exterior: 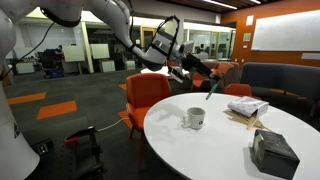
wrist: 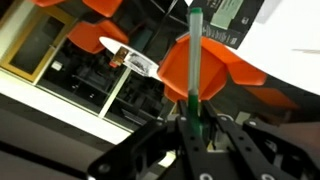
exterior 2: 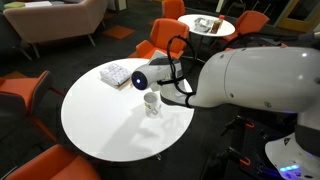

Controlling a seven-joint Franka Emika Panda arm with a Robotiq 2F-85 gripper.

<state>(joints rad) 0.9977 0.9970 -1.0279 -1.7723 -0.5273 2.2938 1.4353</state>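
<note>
The slanting green marker will be turned upright by my gripper. Then it will be lowered into the white mug's opening [exterior: 196, 111], which is below my gripper.
My gripper [wrist: 195, 128] is shut on a green marker [wrist: 195, 60], which stands up from between the black fingers [wrist: 165, 140] in the wrist view. In an exterior view the gripper [exterior: 200, 78] hangs above the far edge of a round white table [exterior: 210, 150], and the marker [exterior: 210, 91] points down and out from it. A white mug [exterior: 195, 118] stands on the table just below and in front of the gripper. From the opposite side the mug [exterior 2: 152, 103] sits close under the arm's wrist [exterior 2: 141, 78], and the jaws are hidden there.
A black box [exterior: 272, 152] and a white packet on wooden sticks [exterior: 247, 108] lie on the table. Orange chairs [exterior: 147, 92] ring it, and one orange chair [wrist: 215, 65] takes up the middle of the wrist view. The white arm body [exterior 2: 255, 85] blocks the near right.
</note>
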